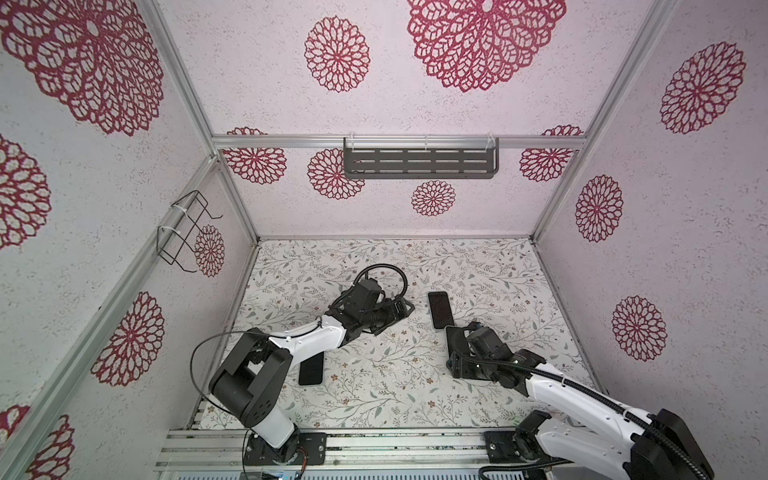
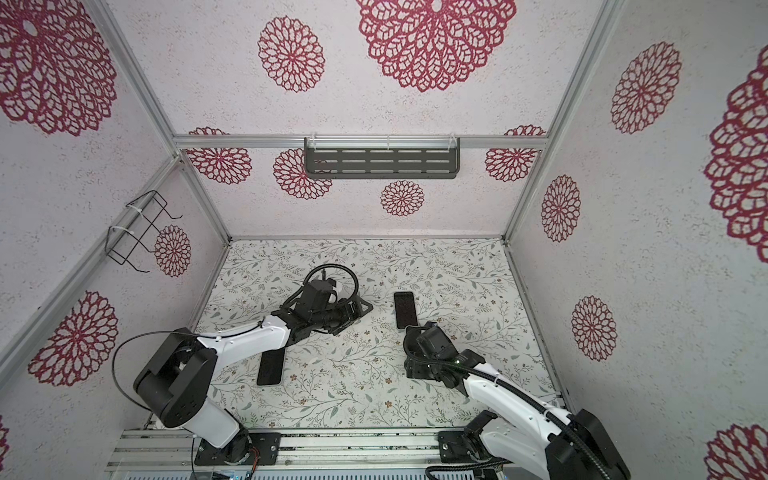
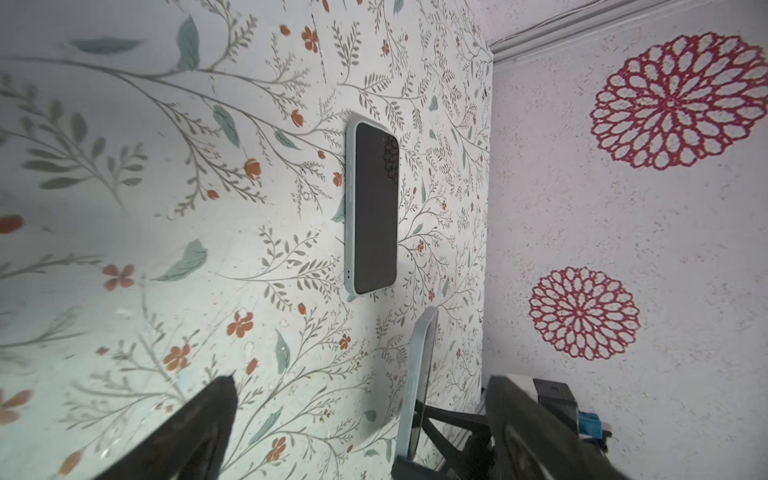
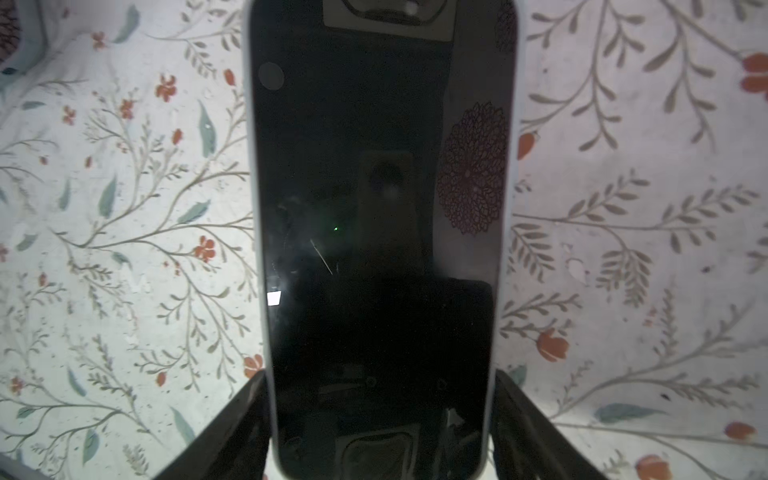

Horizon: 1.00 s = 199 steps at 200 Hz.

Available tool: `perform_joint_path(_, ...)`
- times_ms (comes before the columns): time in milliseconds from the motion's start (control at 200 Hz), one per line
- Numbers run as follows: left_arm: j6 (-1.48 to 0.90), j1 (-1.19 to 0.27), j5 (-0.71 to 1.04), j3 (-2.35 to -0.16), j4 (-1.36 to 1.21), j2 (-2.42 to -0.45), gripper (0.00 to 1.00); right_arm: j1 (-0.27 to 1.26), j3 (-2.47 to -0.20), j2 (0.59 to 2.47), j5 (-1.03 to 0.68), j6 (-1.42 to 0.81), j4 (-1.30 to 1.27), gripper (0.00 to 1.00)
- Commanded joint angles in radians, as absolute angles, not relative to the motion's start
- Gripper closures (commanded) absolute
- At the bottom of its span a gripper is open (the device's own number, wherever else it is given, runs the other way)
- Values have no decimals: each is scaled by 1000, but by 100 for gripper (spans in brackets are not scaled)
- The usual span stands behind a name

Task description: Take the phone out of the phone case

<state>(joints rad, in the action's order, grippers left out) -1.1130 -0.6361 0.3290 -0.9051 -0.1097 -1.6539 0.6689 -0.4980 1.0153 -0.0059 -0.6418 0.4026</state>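
Note:
My left gripper needs to move across next onto the held phone's far end, beside it toward my right gripper, because the holding fingers leave that end bare.
My right gripper is shut on the phone, a black-screened slab sitting in its pale blue phone case. Both fingers press the case's long sides near one end. The phone is off the floral table and tilted; it shows its dark face in the top views and is nearly edge-on in the left wrist view. My left gripper stands wide open and empty, a short way left of the held phone. The case's back is hidden.
A second phone in a pale blue case lies flat just beyond my right gripper. Another dark phone lies partly under my left forearm. A slotted shelf hangs on the back wall, a wire rack on the left wall.

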Motion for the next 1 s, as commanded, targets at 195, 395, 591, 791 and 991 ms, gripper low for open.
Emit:
perform_joint_path(195, -1294, -679, 483, -898, -466, -1798, 1, 714, -544, 968, -95, -567, 258, 83)
perform_joint_path(395, -1272, -701, 499, -928, -432, -1821, 7, 734, -564, 1006, -94, -544, 259, 85)
perform_joint_path(591, -1225, -716, 515, -953, -350, -1838, 15, 755, -577, 1026, -93, -536, 245, 86)
perform_joint_path(791, -1156, -739, 522, -1003, -230, -1854, 25, 762, -585, 1038, -91, -524, 244, 87)
perform_joint_path(991, -1138, -750, 538, -1028, -206, -1868, 46, 769, -591, 1046, -81, -517, 244, 88)
